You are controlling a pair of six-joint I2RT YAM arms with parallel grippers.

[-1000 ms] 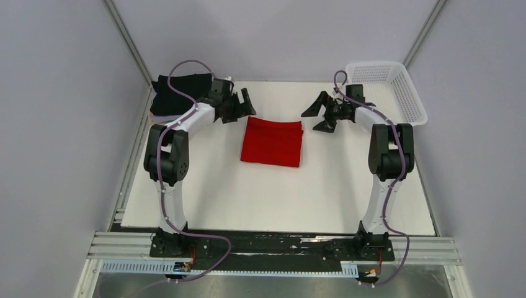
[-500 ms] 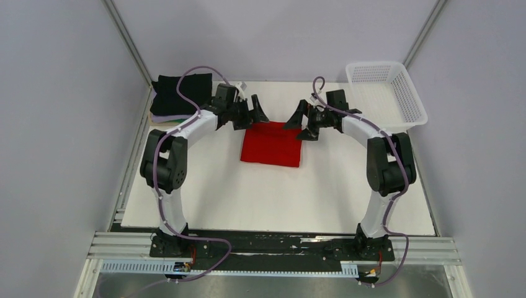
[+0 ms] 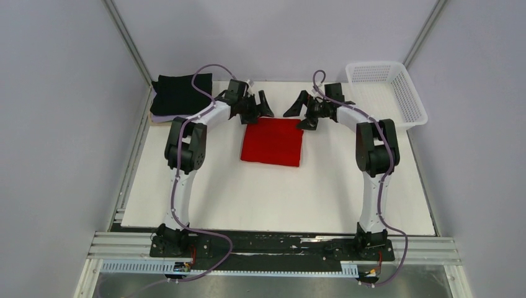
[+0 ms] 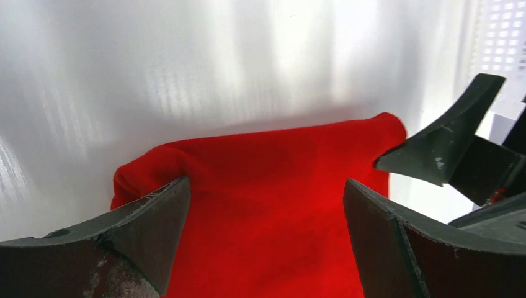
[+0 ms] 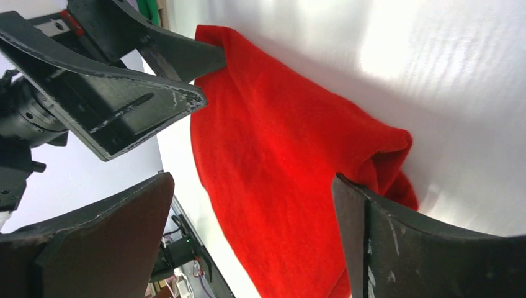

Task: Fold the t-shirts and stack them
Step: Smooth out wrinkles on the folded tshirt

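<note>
The robot will pull its left gripper back and lower it astride the red t-shirt's edge facing the stack point(image 3: 242, 144), because that edge is below and back from the gripper.
A red t-shirt point(image 3: 273, 141) lies folded into a rectangle at mid-table. My left gripper point(image 3: 258, 107) hovers open at its far left corner, and my right gripper point(image 3: 299, 115) hovers open at its far right corner. In the left wrist view the red t-shirt point(image 4: 267, 155) fills the gap between the spread fingers of the left gripper point(image 4: 265, 186), with nothing pinched. The right wrist view shows the red t-shirt point(image 5: 279, 143) under the open right gripper point(image 5: 254, 183). A folded black t-shirt point(image 3: 181, 93) tops a stack at the far left, a pale one point(image 3: 161, 119) peeking out beneath.
A white mesh basket point(image 3: 403, 93) stands at the far right corner of the white table point(image 3: 279, 198). The two grippers sit close together, and the left gripper's fingers point(image 5: 124, 93) show in the right wrist view. Grey walls enclose the table.
Both arms have swung inward from the sides to the far edge of the red t-shirt. The right gripper's jaws stayed open. The shirt has not moved.
</note>
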